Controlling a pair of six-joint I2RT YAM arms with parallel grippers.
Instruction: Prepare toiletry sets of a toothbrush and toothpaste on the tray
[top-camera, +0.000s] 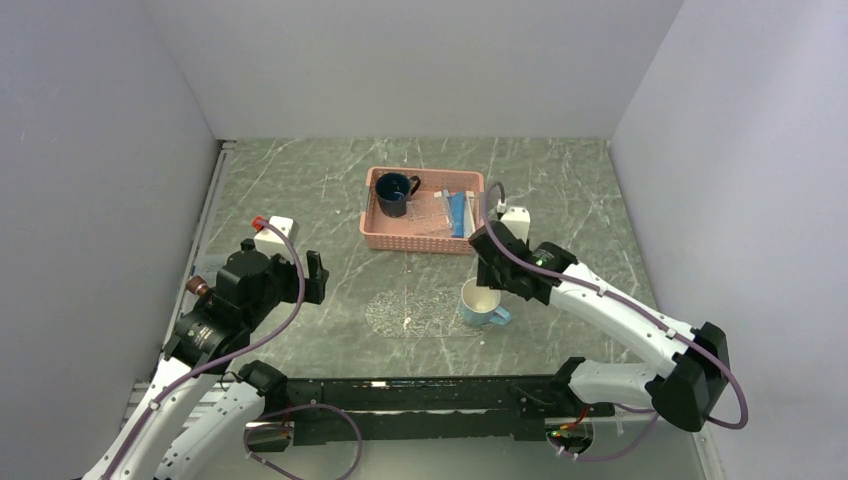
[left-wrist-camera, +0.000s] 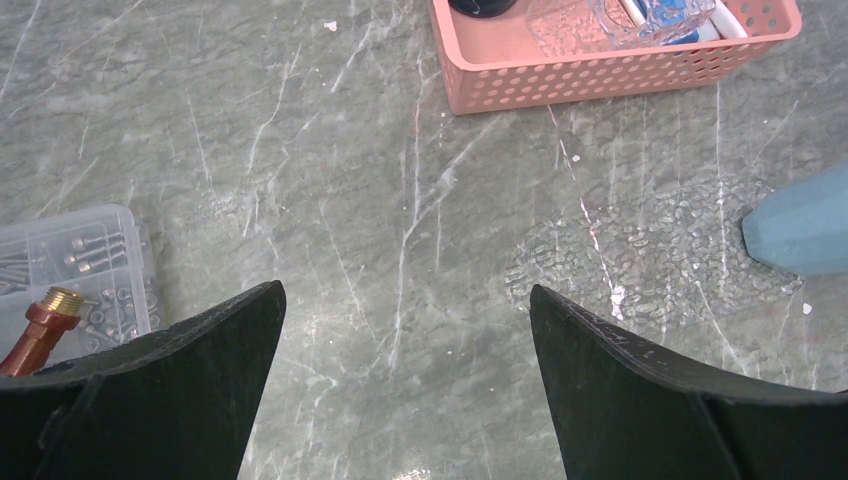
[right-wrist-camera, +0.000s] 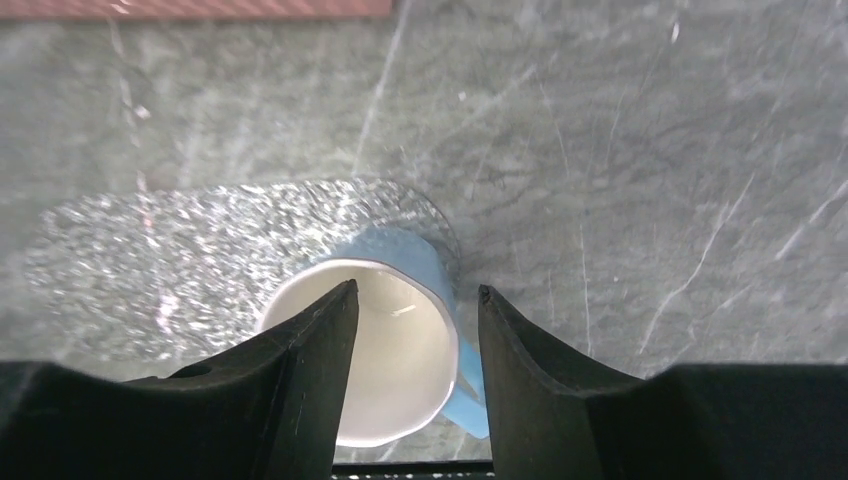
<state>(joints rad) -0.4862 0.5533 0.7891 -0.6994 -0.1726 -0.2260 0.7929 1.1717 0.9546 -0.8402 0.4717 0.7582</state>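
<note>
The light blue mug (top-camera: 482, 303) stands on the tray, so next I need to lift my right gripper outward over the basket and lower it onto the near side of the clear plastic piece.
The clear textured tray (top-camera: 405, 312) lies flat on the table in front of the pink basket (top-camera: 385, 236). A light blue mug (top-camera: 482, 303) stands on the tray's right edge. A blue toothpaste tube (top-camera: 457, 213) and pale toothbrushes (top-camera: 471, 208) lie in the basket's right half. My right gripper (top-camera: 490, 264) is open just above the mug (right-wrist-camera: 395, 365); one finger is over its white inside, the other outside the rim by the handle. My left gripper (top-camera: 316, 277) is open and empty over bare table, left of the tray (left-wrist-camera: 650, 260).
A dark blue mug (top-camera: 395, 192) stands in the basket's left half, with a clear plastic piece (left-wrist-camera: 580, 25) beside it. A clear box of screws (left-wrist-camera: 70, 255) and a brass fitting (left-wrist-camera: 45, 325) lie at the table's left side. Grey walls close in three sides.
</note>
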